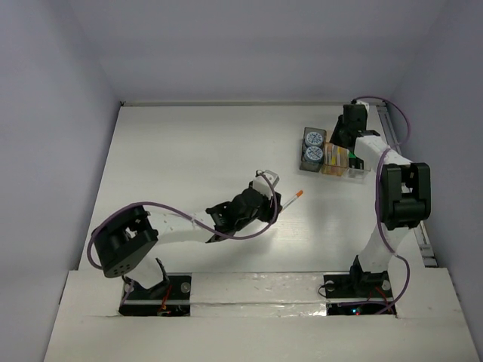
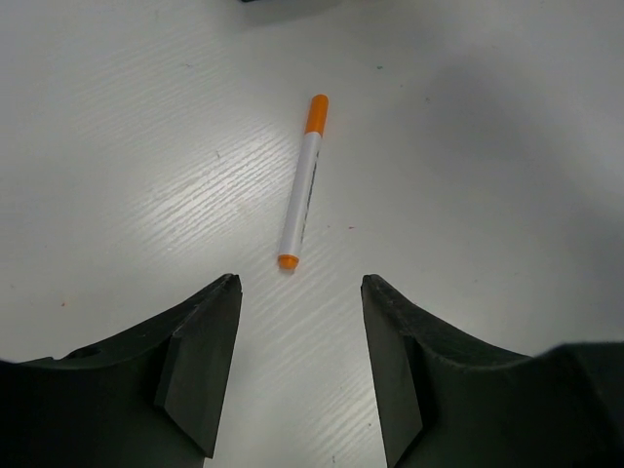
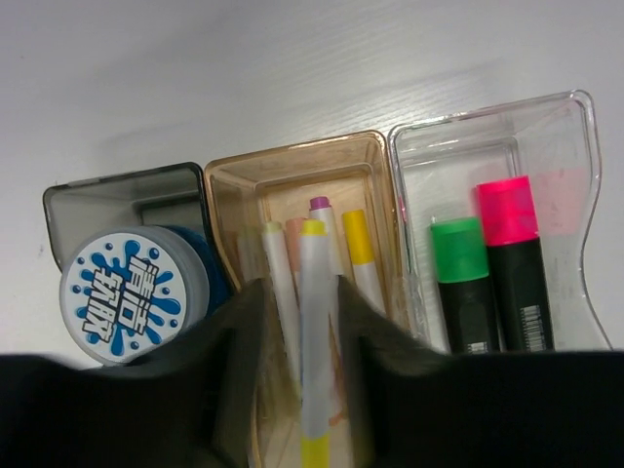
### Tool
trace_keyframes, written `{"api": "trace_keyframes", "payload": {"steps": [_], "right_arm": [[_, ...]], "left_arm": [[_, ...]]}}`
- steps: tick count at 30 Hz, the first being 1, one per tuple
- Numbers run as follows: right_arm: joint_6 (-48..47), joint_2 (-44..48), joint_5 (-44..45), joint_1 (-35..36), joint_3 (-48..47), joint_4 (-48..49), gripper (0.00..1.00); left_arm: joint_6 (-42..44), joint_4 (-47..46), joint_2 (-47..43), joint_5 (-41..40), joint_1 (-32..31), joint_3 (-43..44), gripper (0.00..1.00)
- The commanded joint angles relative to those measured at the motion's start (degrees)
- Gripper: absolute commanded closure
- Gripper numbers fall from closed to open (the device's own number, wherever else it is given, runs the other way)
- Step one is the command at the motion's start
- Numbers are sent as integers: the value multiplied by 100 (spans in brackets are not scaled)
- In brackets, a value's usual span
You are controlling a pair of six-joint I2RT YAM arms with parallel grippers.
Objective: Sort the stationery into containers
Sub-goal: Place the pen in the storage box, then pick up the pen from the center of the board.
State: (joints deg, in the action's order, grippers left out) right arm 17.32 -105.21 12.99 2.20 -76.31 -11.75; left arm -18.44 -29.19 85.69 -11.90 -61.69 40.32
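I need to move my left gripper down and outward along the orange-capped white pen [image 1: 293,198] next, onto the pen's white body.
An orange-capped white pen [image 2: 300,185] lies on the white table just ahead of my open, empty left gripper [image 2: 300,283]; the pen [image 1: 293,198] and gripper [image 1: 269,183] also show in the top view. My right gripper [image 3: 302,292] hovers over the amber tray [image 3: 292,161], jaws parted, with a yellow-ended pen [image 3: 314,322] between them and clear of the right jaw. Several pens lie in that tray. The dark grey tray [image 3: 117,185] holds a blue-white tub [image 3: 122,292]. The clear tray [image 3: 487,117] holds a green-capped highlighter [image 3: 458,253] and a pink-capped one [image 3: 507,210].
The row of trays [image 1: 349,170] stands at the table's back right, near the right wall, with two tubs [image 1: 313,147] at its left end. The right arm [image 1: 396,196] reaches over it from the near edge.
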Motion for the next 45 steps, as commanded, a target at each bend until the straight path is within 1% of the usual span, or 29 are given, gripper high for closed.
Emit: {"api": "trace_keyframes", "payload": {"steps": [1, 3, 4, 5, 7, 9, 12, 13, 14, 15, 16, 17, 18, 21, 24, 28, 32, 35, 40, 43, 45], "right_arm": [[210, 167, -86, -44, 46, 296, 54], [263, 220, -192, -44, 160, 331, 44], [280, 281, -227, -44, 195, 375, 36], [298, 325, -271, -44, 231, 384, 33], [333, 526, -359, -44, 318, 427, 32], [386, 755, -481, -44, 537, 524, 31], [561, 1431, -885, -44, 871, 796, 30], [684, 1659, -1052, -44, 1221, 927, 31], [772, 1896, -1210, -44, 1442, 1329, 31], [868, 2386, -1620, -44, 1670, 1533, 31], [1061, 2635, -1729, -44, 2099, 1683, 31], [1124, 2863, -1808, 8, 2268, 1867, 31], [1159, 3266, -1940, 9, 2409, 1904, 31], [1256, 3935, -2099, 9, 2735, 1825, 32], [1274, 4341, -2231, 62, 2867, 1597, 31], [1256, 4964, -2371, 62, 3061, 1386, 31], [1239, 5185, -2424, 62, 3228, 1254, 31], [1247, 5142, -2582, 62, 3360, 1280, 31], [1247, 5168, -2653, 62, 3456, 1324, 31], [1309, 5238, -2714, 62, 3483, 1359, 31], [1326, 5282, -2749, 62, 3518, 1412, 31]], "left_arm": [[235, 141, 228, -172, -18, 467, 50], [314, 264, 369, -242, -18, 582, 49], [367, 308, 509, -303, -18, 696, 49], [393, 352, 571, -321, -18, 749, 47], [472, 431, 746, -365, -18, 898, 46], [560, 589, 861, -409, -18, 1039, 45], [665, 722, 1063, -480, -18, 1268, 45], [692, 748, 1116, -497, -18, 1303, 45], [710, 783, 1134, -515, -18, 1382, 45], [719, 792, 1143, -515, 43, 1400, 45], [788, 783, 1178, -428, 43, 1409, 45], [832, 775, 1213, -375, 113, 1452, 45], [911, 835, 1265, -357, 166, 1488, 45], [1035, 889, 1459, -313, 227, 1585, 45], [1088, 775, 1556, -129, 333, 1576, 46], [1088, 871, 1827, 214, 491, 1751, 46], [1132, 968, 2065, 486, 491, 1989, 46], [1132, 862, 2197, 768, 491, 2147, 46], [1219, 1029, 2609, 830, 491, 2586, 46], [1272, 1205, 2891, 699, 491, 2894, 51], [1351, 1380, 3023, 584, 491, 3148, 58]]}}
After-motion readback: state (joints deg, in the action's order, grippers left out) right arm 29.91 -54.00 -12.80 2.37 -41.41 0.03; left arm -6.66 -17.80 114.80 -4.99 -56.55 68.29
